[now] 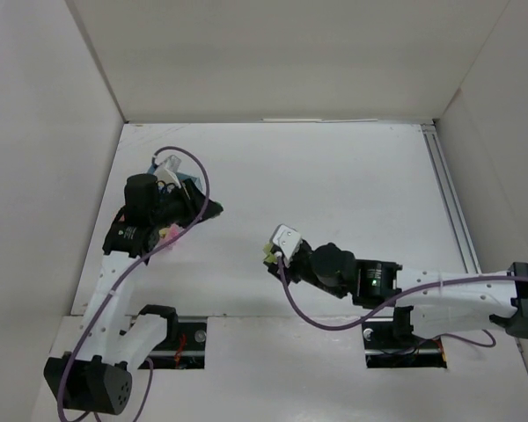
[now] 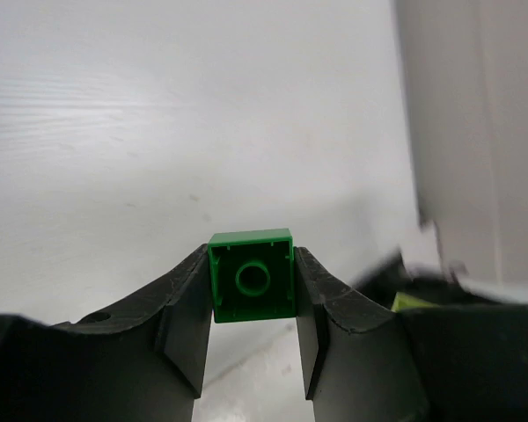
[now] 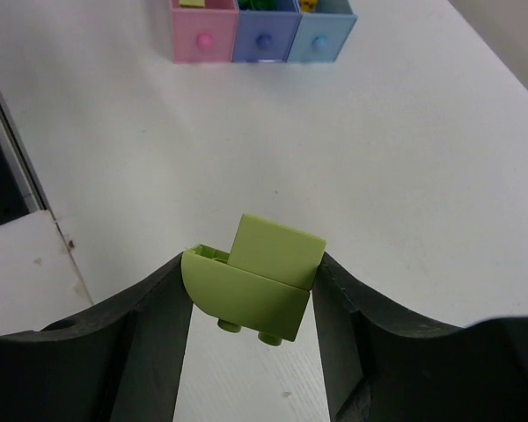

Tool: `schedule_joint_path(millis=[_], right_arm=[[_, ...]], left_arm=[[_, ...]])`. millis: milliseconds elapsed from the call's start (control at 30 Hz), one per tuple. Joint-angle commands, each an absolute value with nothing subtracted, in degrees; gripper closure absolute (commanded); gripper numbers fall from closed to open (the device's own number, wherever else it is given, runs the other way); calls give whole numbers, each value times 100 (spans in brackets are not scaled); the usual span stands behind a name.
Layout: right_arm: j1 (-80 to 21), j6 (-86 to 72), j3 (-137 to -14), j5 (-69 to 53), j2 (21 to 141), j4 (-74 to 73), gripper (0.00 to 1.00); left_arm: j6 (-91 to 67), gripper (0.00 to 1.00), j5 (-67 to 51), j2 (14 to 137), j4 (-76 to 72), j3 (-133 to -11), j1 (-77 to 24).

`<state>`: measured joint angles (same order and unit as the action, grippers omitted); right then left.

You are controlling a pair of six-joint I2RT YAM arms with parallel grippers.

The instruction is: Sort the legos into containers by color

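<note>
My left gripper needs to swing to the left in the top view next and tip down over the darker blue tray (image 3: 264, 31) to release, because green legos lie there.
My left gripper (image 2: 253, 281) is shut on a dark green lego (image 2: 252, 276), its hollow underside facing the camera, held above the table. In the top view the left gripper (image 1: 178, 189) hangs over the containers, which it mostly hides. My right gripper (image 3: 253, 290) is shut on a pale yellow-green lego (image 3: 253, 283) with a rounded corner, studs pointing down; it also shows in the top view (image 1: 270, 255). The containers stand far off in the right wrist view: pink tray (image 3: 203, 29), darker blue tray (image 3: 264, 31), light blue tray (image 3: 321, 33), each with small pieces inside.
White walls enclose the table on the left, back and right. A metal rail (image 1: 447, 198) runs along the right side. A raised white ledge (image 3: 26, 272) lies at the near left in the right wrist view.
</note>
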<state>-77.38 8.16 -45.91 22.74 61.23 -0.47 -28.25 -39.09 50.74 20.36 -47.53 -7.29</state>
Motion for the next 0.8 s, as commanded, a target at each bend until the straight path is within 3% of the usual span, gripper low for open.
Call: schedule_joint_path(millis=[0, 67, 133, 300, 767], right_arm=[[-7629, 466, -4570, 2452, 6398, 26, 73], [-7550, 361, -4632, 2356, 6609, 26, 75], [-7427, 360, -4693, 2303, 6732, 26, 75], [-7067, 237, -4807, 1821, 7014, 87, 75], [-5951, 185, -4685, 1002, 6943, 255, 72]], left_arm=[[-3391, 81, -814, 5054, 2863, -5377, -694], [-3777, 81, 379, 5368, 3023, -5484, -694], [-3902, 81, 789, 5641, 3215, -5642, -642], [-4235, 88, 1421, 6607, 3384, -5854, -642], [-5159, 85, 2821, 7628, 3472, -6547, -475]])
